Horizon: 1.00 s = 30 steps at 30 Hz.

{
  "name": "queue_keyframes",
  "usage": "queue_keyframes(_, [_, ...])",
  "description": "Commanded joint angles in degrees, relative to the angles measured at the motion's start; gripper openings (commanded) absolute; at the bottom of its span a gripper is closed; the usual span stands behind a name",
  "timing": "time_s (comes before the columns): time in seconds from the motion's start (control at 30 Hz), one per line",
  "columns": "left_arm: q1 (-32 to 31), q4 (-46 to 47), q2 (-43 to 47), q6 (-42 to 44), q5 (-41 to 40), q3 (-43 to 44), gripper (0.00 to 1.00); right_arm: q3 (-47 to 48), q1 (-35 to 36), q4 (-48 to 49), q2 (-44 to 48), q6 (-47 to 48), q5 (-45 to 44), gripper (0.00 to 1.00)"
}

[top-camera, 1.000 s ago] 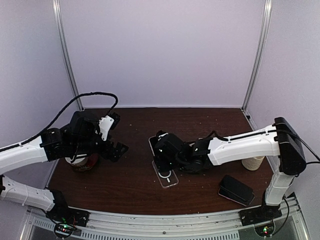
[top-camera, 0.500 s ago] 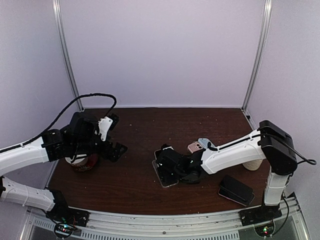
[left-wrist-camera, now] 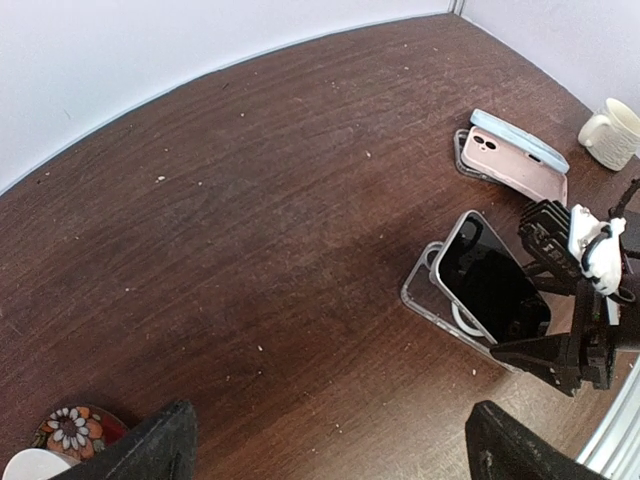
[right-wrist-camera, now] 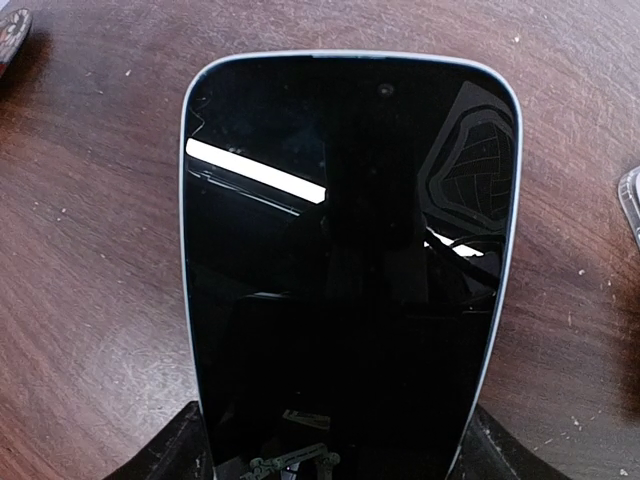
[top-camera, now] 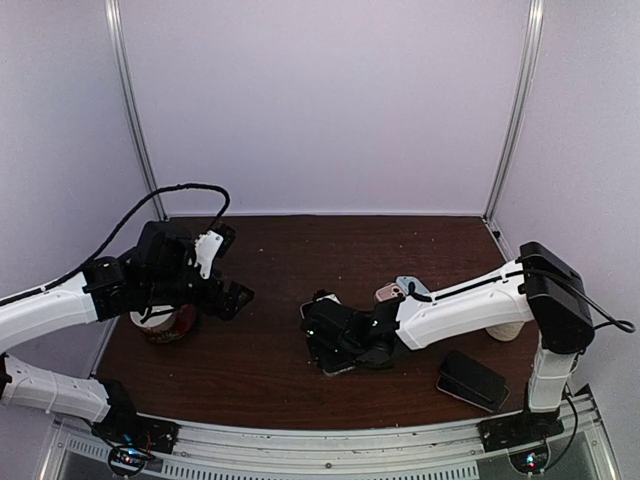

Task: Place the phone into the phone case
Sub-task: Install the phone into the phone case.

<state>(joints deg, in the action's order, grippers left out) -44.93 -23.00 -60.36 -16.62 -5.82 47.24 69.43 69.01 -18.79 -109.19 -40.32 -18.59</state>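
The phone (right-wrist-camera: 350,250) should go down level onto the clear phone case next, carried by my right gripper, before the gripper opens off the phone's pale rim.
My right gripper (right-wrist-camera: 330,455) is shut on the phone (right-wrist-camera: 350,250), a black-screened handset with a pale rim, gripped by its near end across its width. In the left wrist view the phone (left-wrist-camera: 490,280) lies slanted over the clear phone case (left-wrist-camera: 425,298), which rests flat on the table with its far corner sticking out from under the phone. In the top view the right gripper (top-camera: 335,338) is low over the case (top-camera: 338,366). My left gripper (top-camera: 228,292) is open and empty, hovering at the left; its fingers (left-wrist-camera: 150,450) frame bare table.
A pink phone (left-wrist-camera: 515,168) with a light-blue case lies behind the right arm (top-camera: 393,292). A white cup (top-camera: 505,328) stands at the right. A black folded case (top-camera: 472,380) lies at the front right. A floral bowl (top-camera: 165,322) sits under the left arm.
My right gripper has come down and toward the near side with the phone, bringing it onto the clear case. The pink phone behind has come into view. The left arm has barely moved.
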Motion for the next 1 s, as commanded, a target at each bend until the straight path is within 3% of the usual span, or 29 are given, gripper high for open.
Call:
queue_keyframes(0.0, [0.63, 2.72, 0.15, -0.60, 1.43, -0.49, 0.98, 0.88, 0.21, 0.54, 1.24, 0.18, -2.67, 0.00])
queue_keyframes(0.2, [0.66, 2.70, 0.36, -0.69, 1.69, -0.74, 0.97, -2.92, -0.54, 5.34, 0.12, -2.73, -0.07, 0.00])
queue_keyframes(0.97, [1.40, 3.27, 0.38, -0.95, 2.87, -0.91, 0.97, 1.31, -1.92, -2.34, -4.38, 2.77, 2.22, 0.00])
